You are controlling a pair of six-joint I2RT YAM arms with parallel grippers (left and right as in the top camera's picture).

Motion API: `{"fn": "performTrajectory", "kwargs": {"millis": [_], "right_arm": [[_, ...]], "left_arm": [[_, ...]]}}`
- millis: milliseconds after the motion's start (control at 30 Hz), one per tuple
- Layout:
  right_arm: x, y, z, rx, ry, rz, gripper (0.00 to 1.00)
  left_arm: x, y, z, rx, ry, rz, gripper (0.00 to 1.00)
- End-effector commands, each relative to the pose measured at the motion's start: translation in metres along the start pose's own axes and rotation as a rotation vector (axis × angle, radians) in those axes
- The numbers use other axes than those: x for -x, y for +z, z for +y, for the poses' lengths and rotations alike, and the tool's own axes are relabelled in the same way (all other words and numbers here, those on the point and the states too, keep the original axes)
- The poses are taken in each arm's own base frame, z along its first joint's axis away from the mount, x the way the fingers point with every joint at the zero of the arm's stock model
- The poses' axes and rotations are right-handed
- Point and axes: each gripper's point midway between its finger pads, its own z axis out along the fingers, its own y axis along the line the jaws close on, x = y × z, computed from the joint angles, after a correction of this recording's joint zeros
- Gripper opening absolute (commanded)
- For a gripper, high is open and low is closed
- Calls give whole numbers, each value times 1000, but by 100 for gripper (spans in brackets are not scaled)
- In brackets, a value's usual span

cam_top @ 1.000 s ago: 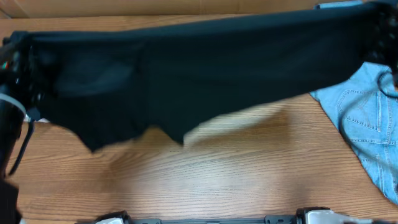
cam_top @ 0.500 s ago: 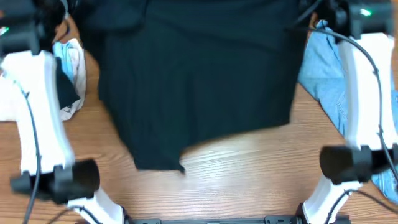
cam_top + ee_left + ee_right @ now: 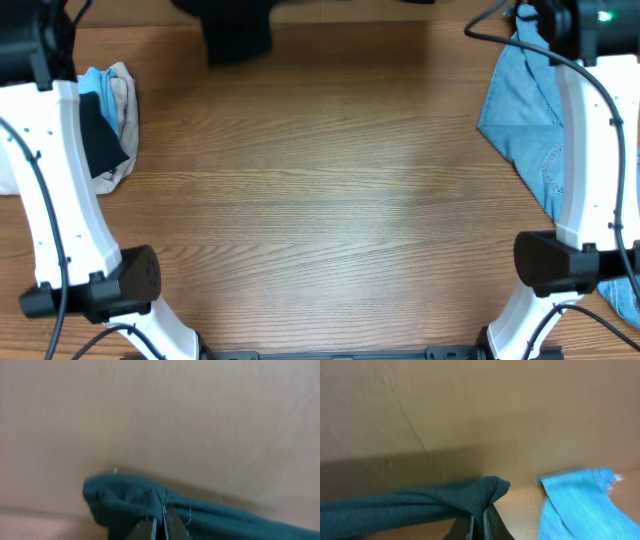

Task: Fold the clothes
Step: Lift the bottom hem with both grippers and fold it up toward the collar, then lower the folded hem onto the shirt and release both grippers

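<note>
My right gripper lowers and draws back next to release the shirt's corner on top of the shirt's own cloth, since the hem has to end up folded over the rest of the shirt.
Only a small dark part of the dark teal T-shirt (image 3: 238, 28) shows at the far edge of the table in the overhead view; the rest lies beyond the top of that view. In the left wrist view my left gripper (image 3: 159, 522) is shut on a bunched corner of the T-shirt (image 3: 130, 500). In the right wrist view my right gripper (image 3: 478, 522) is shut on another bunched corner of the shirt (image 3: 420, 502), which stretches away to the left. Both grippers are out of the overhead view; only the white arms show.
Light-blue jeans (image 3: 525, 110) lie at the right side of the table, also seen as jeans (image 3: 580, 505) beside my right gripper. Pale folded garments (image 3: 105, 110) sit at the left. A brown cardboard wall (image 3: 470, 405) stands behind the table.
The shirt, spread across the overhead view a second ago, has been drawn back toward the far edge and now shows only as a small dark patch. Both arms have reached far back.
</note>
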Motion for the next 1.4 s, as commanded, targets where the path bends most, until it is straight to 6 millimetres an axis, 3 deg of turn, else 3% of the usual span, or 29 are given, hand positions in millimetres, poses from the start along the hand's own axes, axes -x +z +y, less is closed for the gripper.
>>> {"fn": "performTrajectory", "kwargs": {"millis": [0,200,367,467,600,767,1033,1367], "right_arm": [[-22,0,-36,-123,0,90,4],[-136,17,-56,-202,-59,518,4],[-214,19,-73,-256,-94,801,4],[-251,14,-82,-281,-108,930,4],[-290,6,-80,-257,-97,1065,4],[-325,-7,-75,-215,-62,1195,4],[-357,-30,-91,-235,15,1297,4],[-394,-71,-105,-259,49,1327,4]], "left_arm": [[-27,-11,14,81,8,115,4],[-177,-12,38,183,-76,660,4],[-284,-12,50,215,-82,1022,4],[-337,-24,66,262,-75,1214,4],[-385,-44,88,349,-82,1383,4],[-411,-62,94,377,-100,1480,4],[-422,-94,93,409,-117,1591,4],[-434,-165,92,509,-143,1580,4]]}}
